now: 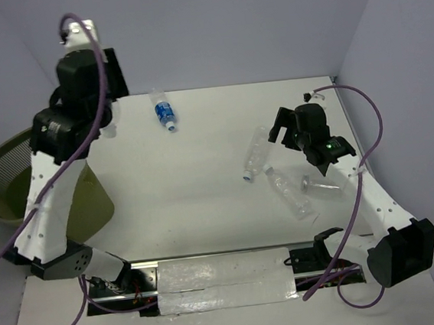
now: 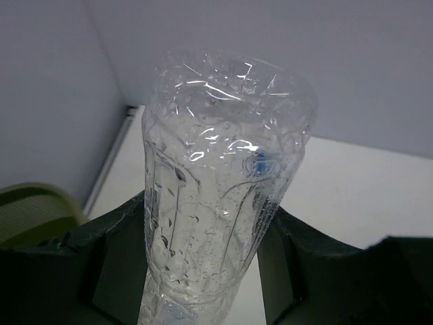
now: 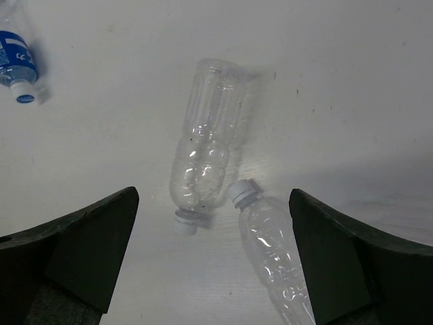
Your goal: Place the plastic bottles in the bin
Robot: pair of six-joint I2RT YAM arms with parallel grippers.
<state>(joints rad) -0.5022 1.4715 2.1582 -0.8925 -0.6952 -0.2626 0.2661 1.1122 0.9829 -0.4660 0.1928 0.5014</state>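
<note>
The bin's opening (image 1: 8, 181) (image 2: 30, 220) lies back and to the left in the top view, so my left gripper should next swing that way over it and let go of the bottle.
My left gripper (image 2: 211, 230) is shut on a clear crinkled plastic bottle (image 2: 223, 156). The bottle stands up between the dark fingers (image 2: 111, 261), held high at the table's far left. The olive-green bin (image 1: 3, 179) sits left of and below that arm, and its rim (image 2: 34, 206) shows in the left wrist view. My right gripper (image 1: 288, 130) hangs open over two clear bottles lying on the table. One of them (image 3: 206, 145) has its cap toward me and the other (image 3: 274, 254) lies beside it. A blue-labelled bottle (image 1: 163, 110) lies at the far middle.
Purple walls close off the back and both sides of the white table (image 1: 189, 196). A metal rail with white padding (image 1: 224, 281) runs along the near edge between the arm bases. Purple cables loop round both arms.
</note>
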